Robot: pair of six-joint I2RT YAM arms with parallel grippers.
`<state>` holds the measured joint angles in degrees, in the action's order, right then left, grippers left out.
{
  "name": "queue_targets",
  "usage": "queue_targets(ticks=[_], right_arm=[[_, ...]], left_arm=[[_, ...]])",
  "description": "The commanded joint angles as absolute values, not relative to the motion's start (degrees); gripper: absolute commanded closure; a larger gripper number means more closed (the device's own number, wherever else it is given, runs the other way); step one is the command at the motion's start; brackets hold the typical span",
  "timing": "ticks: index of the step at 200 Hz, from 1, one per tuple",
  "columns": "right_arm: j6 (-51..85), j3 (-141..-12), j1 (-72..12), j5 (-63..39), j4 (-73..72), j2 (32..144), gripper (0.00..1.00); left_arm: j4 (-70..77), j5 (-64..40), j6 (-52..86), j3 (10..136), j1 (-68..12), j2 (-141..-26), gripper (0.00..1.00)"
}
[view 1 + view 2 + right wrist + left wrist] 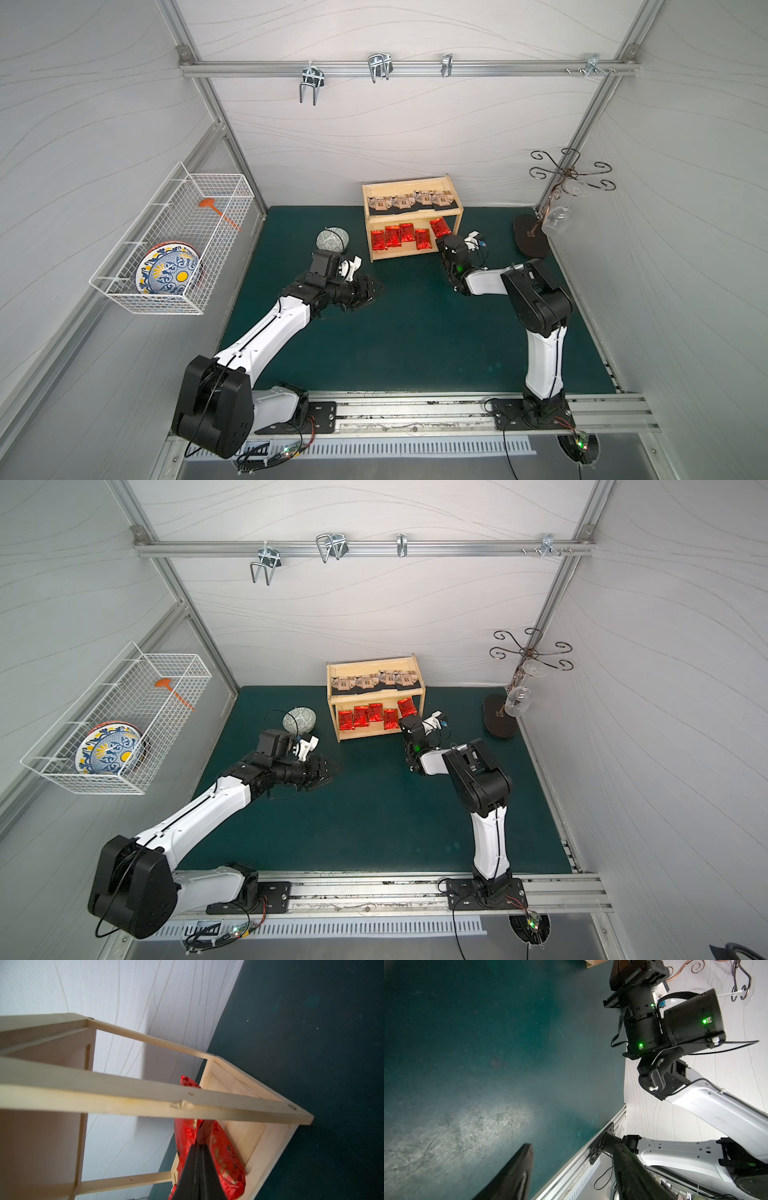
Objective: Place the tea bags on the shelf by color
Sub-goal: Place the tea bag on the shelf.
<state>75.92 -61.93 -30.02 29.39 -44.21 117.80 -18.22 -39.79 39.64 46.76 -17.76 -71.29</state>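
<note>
The lower level's bare end (434, 239) (241, 1136) is just below my right gripper, so next the gripper will lower the tea bag there, toward the matching red ones, and let it go.
The light wooden shelf (405, 181) stands at the back of the green mat. Its top tier holds a row of several beige-brown tea bags (409, 201). On the lower tier lie several red foil tea bags (392, 237), side by side. One more red tea bag (439, 226) lies slanted at that tier's right end. My right gripper (199, 1144) is shut on this red tea bag (224, 1153), just inside the shelf's side rail (104, 1093). My left gripper (370, 291) hovers open and empty over the mat, left of the shelf, with both fingers (512, 1176) spread apart.
A patterned bowl (331, 240) sits flat on the mat behind my left wrist. A white wire basket (174, 245) on the left wall holds a painted plate (168, 270). A metal glass stand (552, 199) with hanging glasses occupies the back right corner.
</note>
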Motion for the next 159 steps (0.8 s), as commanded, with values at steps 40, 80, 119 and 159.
queue_targets(ticks=[40,80,119,159], right_arm=[[77.9,-65.7,-30.3,31.1,-45.5,123.1,1.00],[79.2,-67.1,-30.4,31.2,-44.1,125.0,1.00],[80.7,-68.5,-30.3,31.0,-43.0,127.0,1.00],[82.0,-69.2,-30.1,30.4,-42.4,128.8,1.00]], left_arm=[[-18.0,-39.8,38.7,48.1,-17.3,-70.4,0.34],[-18.0,-39.9,38.7,47.9,-17.3,-70.1,0.34],[-18.1,-39.9,38.6,47.9,-17.2,-70.0,0.34],[-18.0,-39.8,38.5,48.0,-17.1,-70.0,0.33]])
